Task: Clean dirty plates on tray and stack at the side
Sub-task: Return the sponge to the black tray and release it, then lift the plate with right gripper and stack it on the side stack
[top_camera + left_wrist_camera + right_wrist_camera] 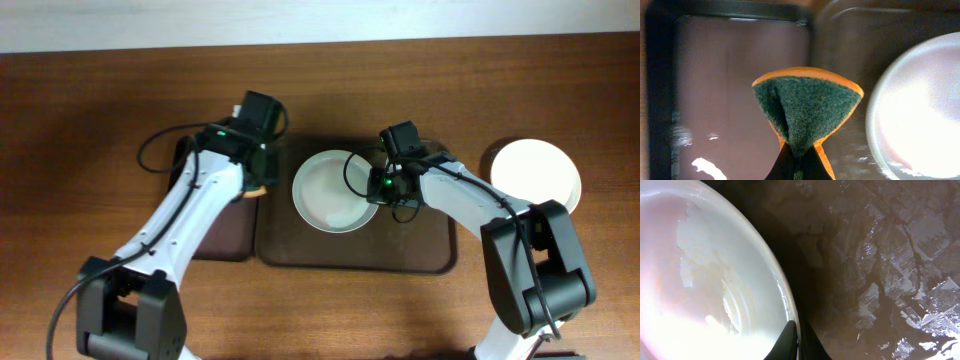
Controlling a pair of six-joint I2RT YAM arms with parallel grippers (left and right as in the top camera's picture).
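Note:
Next, my left gripper moves down away from the plate into the smaller black-rimmed tray, near its edge by the brown tray, since that smaller tray's bottom is empty.
One white plate (333, 190) lies on the dark-brown tray (355, 252), towards its left. My right gripper (384, 186) is shut on the plate's right rim; in the right wrist view the fingers (799, 341) pinch the rim of the plate (705, 280) over the tray (880, 255). My left gripper (262, 186) is shut on a folded green-and-orange sponge (805, 107), held just left of the plate (922, 110). More white plates (535, 175) sit stacked on the table at the right. I see no clear red smear.
The smaller black-rimmed tray (225, 238) lies left of the brown tray, under my left arm; it also shows in the left wrist view (725, 75). The table's far edge meets a white wall at the back.

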